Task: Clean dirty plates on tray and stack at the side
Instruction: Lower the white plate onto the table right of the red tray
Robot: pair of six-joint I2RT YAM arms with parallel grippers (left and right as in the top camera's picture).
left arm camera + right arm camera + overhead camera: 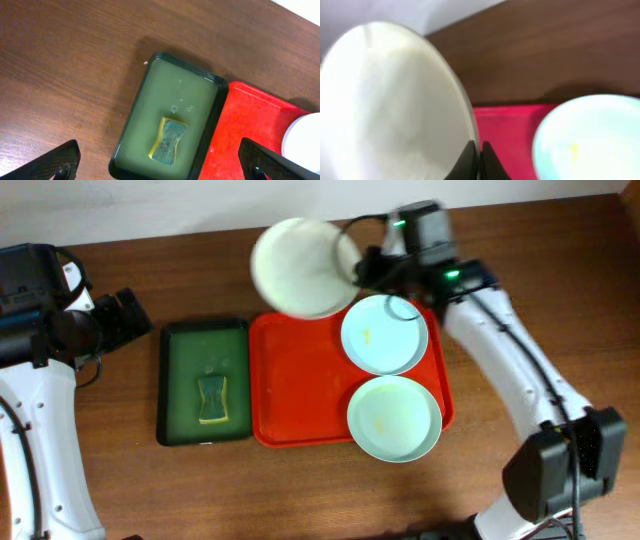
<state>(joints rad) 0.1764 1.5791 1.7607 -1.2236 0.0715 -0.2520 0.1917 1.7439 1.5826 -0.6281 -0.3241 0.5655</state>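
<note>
My right gripper lowers the white plate past the mint-blue plates onto the empty table (pixel 521 320) beside the red tray next.
My right gripper (pixel 358 268) (pixel 478 155) is shut on the rim of the white plate (pixel 300 267) (pixel 390 105) and holds it tilted in the air over the back left corner of the red tray (pixel 290 395) (pixel 502 135) (pixel 250 130). Two pale mint-blue plates lie on the tray, one at the back right (pixel 384 334) (pixel 595 140) and one at the front right (pixel 394 418), each with a yellowish smear. My left gripper (pixel 160 167) is open and empty, above the table just left of the far end of the green tray. The back mint-blue plate's edge shows in the left wrist view (pixel 305 140).
A dark green tray (pixel 205 380) (pixel 185 100) stands left of the red tray and holds a yellow-and-green sponge (pixel 212 400) (pixel 169 141). Bare wooden table lies around both trays. The left arm (pixel 60 330) is at the far left.
</note>
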